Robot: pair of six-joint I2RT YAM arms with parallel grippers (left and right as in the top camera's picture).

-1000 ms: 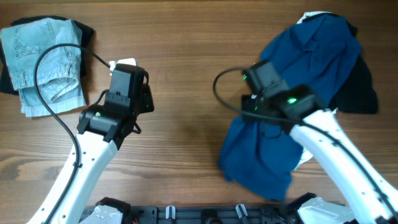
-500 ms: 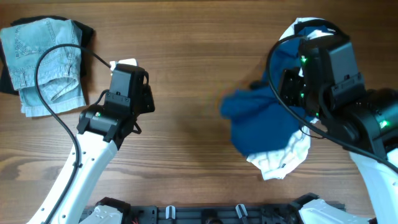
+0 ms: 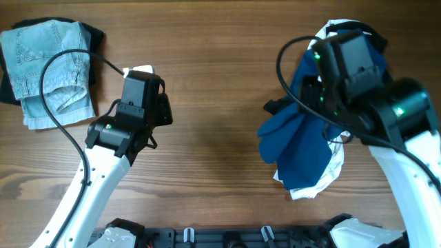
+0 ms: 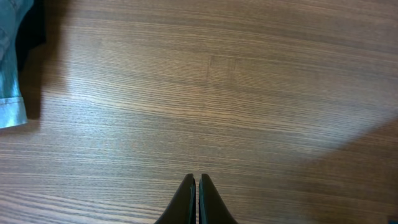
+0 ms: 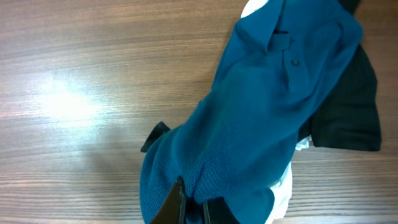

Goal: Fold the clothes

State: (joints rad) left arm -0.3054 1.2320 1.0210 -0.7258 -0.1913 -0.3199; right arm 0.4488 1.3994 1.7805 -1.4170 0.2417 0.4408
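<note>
The fold goes with my right gripper over the bare wood toward the right in the overhead view next, then is released, because the shirt (image 3: 298, 141) covers the white piece.
The dark blue shirt (image 3: 298, 141) hangs bunched from my right gripper (image 5: 194, 200), which is shut on a fold of it and holds it above the table at the right. In the right wrist view the shirt (image 5: 261, 106) trails down over a white piece (image 5: 283, 186) and a black piece (image 5: 348, 118). The white piece (image 3: 324, 178) shows under the shirt in the overhead view. Folded pale blue denim (image 3: 48, 69) lies on a black piece (image 3: 94, 36) at the far left. My left gripper (image 4: 197, 183) is shut and empty over bare wood.
A small white part shows at the far end of my left arm. The denim's edge (image 4: 9, 74) shows at the left of the left wrist view. The wooden table (image 3: 213, 89) is bare between the two arms.
My right gripper has lifted the blue shirt off the table and gathered it up to the right, uncovering the white piece beneath. The left arm has not moved.
</note>
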